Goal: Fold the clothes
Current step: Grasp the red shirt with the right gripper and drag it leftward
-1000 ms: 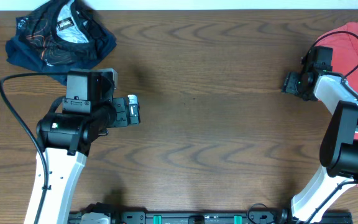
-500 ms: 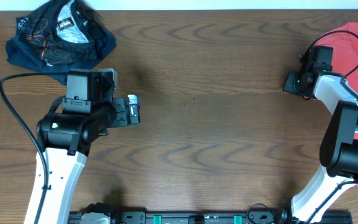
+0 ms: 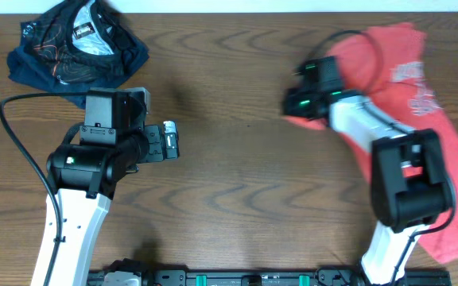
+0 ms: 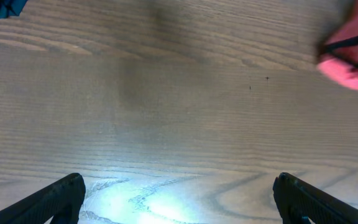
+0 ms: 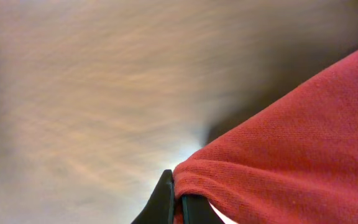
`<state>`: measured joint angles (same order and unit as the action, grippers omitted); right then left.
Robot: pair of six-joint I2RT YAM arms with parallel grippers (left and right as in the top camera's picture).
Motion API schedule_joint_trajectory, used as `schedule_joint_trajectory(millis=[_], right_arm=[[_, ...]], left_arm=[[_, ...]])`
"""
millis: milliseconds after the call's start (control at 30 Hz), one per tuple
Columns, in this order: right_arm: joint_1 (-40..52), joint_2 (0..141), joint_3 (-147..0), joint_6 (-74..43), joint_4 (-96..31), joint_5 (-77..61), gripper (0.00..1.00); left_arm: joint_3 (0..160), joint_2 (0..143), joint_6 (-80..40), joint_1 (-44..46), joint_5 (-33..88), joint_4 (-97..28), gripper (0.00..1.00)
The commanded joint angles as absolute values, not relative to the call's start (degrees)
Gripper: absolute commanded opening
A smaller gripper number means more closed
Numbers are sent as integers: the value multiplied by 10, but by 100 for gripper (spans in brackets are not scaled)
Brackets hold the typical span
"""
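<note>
The shirt lies off-center. I need to drag its edge with my right gripper to the left in the overhead view, onto the bare middle of the table, and let it go there.
The coral-red T-shirt [image 3: 396, 56] with white lettering lies crumpled across the right side of the table and trails down to the front right edge. My right gripper [image 3: 296, 103] is shut on the shirt's left edge, near the table's middle right. In the right wrist view the fabric [image 5: 291, 143] bunches over my pinched right gripper [image 5: 178, 190]. My left gripper [image 3: 173, 141] hovers open over bare wood at the left. Its fingertips [image 4: 61, 198] stand far apart with nothing between them. The shirt's edge [image 4: 348, 70] shows at that view's far right.
A dark navy garment [image 3: 78, 44] with thin red lines and a grey-white panel lies heaped at the back left corner; a corner of it [image 4: 2, 6] shows in the left wrist view. Bare wooden table [image 3: 245, 183] lies between the arms.
My right gripper has shut on the shirt's edge and dragged it left, pulling much more of the shirt onto the table. The left arm has not moved.
</note>
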<state>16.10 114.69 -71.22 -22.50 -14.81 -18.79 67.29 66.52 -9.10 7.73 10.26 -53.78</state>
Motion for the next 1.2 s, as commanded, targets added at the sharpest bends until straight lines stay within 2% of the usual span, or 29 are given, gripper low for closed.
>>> schedule_joint_trajectory(millis=[0, 133, 200, 267, 300, 367, 467, 600, 833, 1167], right_arm=[[241, 1154, -721, -284, -147, -210, 2], [326, 1154, -721, -296, -147, -210, 2], [357, 1154, -721, -297, -148, -193, 5], [369, 1152, -722, -298, -147, -177, 34], [369, 1150, -724, -297, -149, -173, 38], [361, 1140, -730, -297, -157, -173, 61], [326, 1107, -751, -295, -195, -171, 88], [264, 1038, -785, -280, -284, -138, 99], [141, 876, -805, -256, -415, -155, 99], [57, 761, -805, -227, -650, -90, 99]], left_arm=[[682, 662, -86, 80, 98, -539, 98], [682, 662, -86, 80, 98, -539, 98], [682, 662, -86, 80, 98, -540, 98], [682, 662, -86, 80, 98, -539, 98], [682, 662, -86, 80, 98, -539, 98], [682, 662, -86, 80, 98, -539, 98], [682, 662, -86, 80, 98, -539, 98], [682, 662, -86, 80, 106, -542, 98], [680, 697, -81, 86, 233, -535, 98], [677, 866, -64, 183, 265, -519, 98]])
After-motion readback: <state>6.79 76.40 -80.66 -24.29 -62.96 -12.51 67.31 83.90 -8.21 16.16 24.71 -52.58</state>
